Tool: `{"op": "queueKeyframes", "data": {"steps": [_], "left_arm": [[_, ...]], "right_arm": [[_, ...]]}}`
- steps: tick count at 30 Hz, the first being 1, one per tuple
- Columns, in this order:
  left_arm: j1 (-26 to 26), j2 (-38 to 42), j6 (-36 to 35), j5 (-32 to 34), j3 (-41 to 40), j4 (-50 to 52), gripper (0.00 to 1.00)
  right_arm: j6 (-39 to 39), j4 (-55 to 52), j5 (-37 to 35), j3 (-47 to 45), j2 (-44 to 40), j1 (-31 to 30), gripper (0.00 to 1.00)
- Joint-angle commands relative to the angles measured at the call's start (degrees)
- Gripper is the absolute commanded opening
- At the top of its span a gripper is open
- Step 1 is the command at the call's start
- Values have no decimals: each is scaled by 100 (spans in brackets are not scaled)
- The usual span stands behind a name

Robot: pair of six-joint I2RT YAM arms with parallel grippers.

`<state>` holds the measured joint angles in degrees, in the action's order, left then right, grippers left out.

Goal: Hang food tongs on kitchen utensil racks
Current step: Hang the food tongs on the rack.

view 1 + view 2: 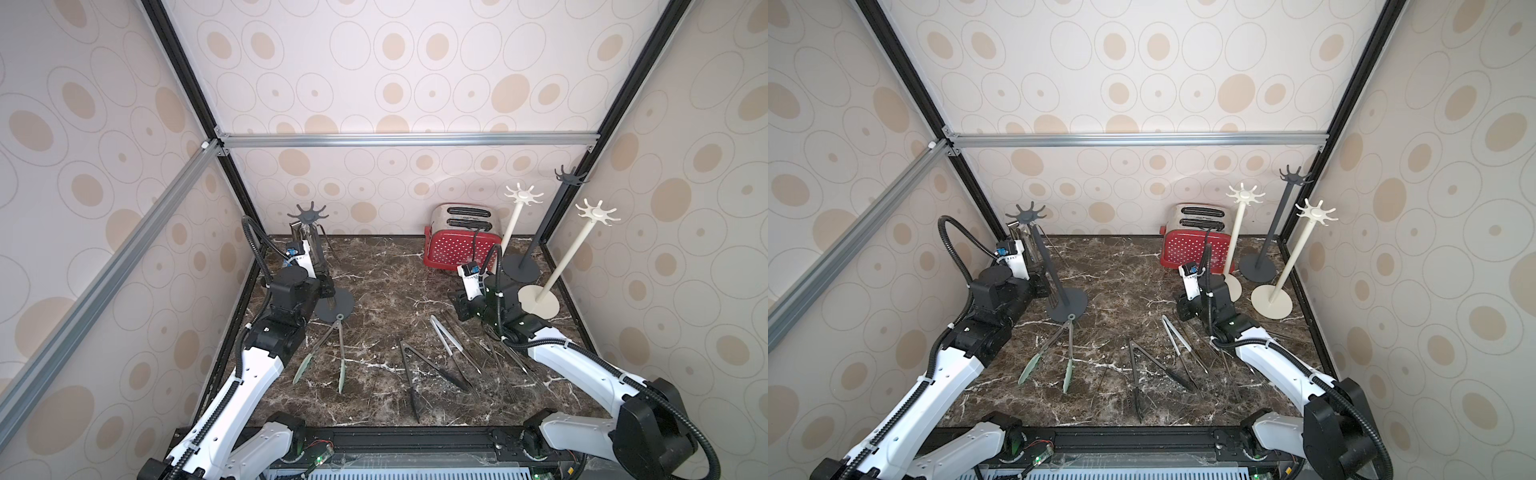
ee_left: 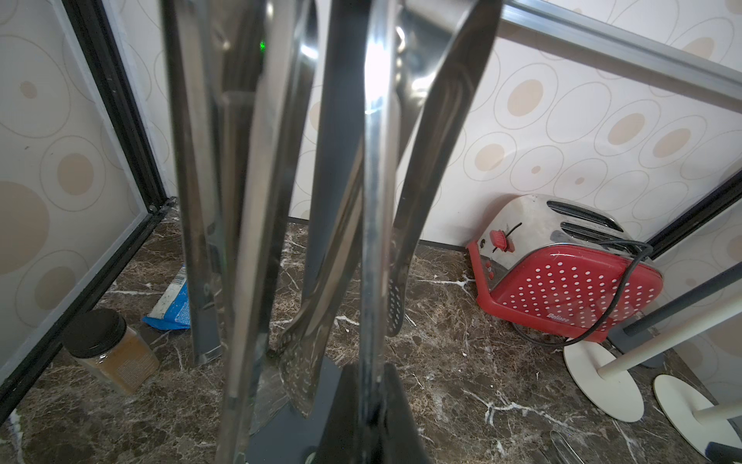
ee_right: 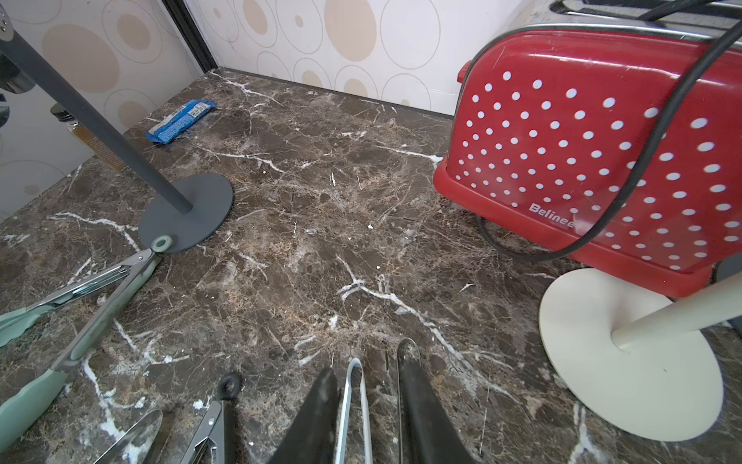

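I will lower my left gripper next toward the dark grey rack's round base [image 1: 341, 302] [image 2: 287, 435] below it and free the steel tong, which hangs among the others.
At the back left stands a dark grey utensil rack [image 1: 309, 215] with several steel tongs [image 2: 425, 168] hanging from its crown. My left gripper [image 2: 371, 367] sits high by that rack, shut on one hanging steel tong strip [image 2: 377, 225]. Two cream racks [image 1: 540, 303] and another dark grey rack [image 1: 519, 268] stand at the back right. My right gripper [image 3: 367, 367] is open over the table, its fingers in the air well above the steel tongs [image 3: 353, 401], around nothing. Green-tipped tongs [image 1: 332, 353], black tongs [image 1: 411, 374] and more steel tongs [image 1: 498, 361] lie on the marble.
A red dotted toaster [image 1: 457, 241] with a black cord stands at the back, beside the cream rack bases. A brown spice jar [image 2: 108, 349] and a blue wrapper [image 2: 172, 305] lie in the back left corner. Patterned walls close in three sides.
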<state>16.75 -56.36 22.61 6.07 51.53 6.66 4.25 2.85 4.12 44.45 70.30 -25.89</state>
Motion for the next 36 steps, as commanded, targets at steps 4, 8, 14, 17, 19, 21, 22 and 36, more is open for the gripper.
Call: {"op": "queueKeyframes", "data": {"steps": [4, 8, 14, 17, 19, 21, 22, 36], "left_arm": [[-37, -182, 156, -184, -249, 1085, 6], [-32, -183, 156, -215, -214, 1101, 8], [-34, -169, 139, -226, -178, 1110, 11], [-32, -171, 136, -233, -178, 1114, 12], [-32, -172, 138, -242, -178, 1120, 13], [-32, -164, 138, -246, -169, 1123, 13], [-34, -152, 138, -251, -169, 1119, 13], [-32, 58, 79, -307, -39, 1309, 21]], "right_arm": [[4, 75, 2, -11, -52, 57, 31], [2, 76, 10, -7, -52, 56, 31], [1, 66, 10, -7, -52, 58, 31], [5, 66, 10, -13, -61, 63, 31], [0, 62, 10, -11, -68, 60, 31], [1, 57, 13, -7, -74, 66, 31], [-1, 58, 14, -11, -73, 64, 31], [22, 71, 53, -11, -78, 72, 31]]}}
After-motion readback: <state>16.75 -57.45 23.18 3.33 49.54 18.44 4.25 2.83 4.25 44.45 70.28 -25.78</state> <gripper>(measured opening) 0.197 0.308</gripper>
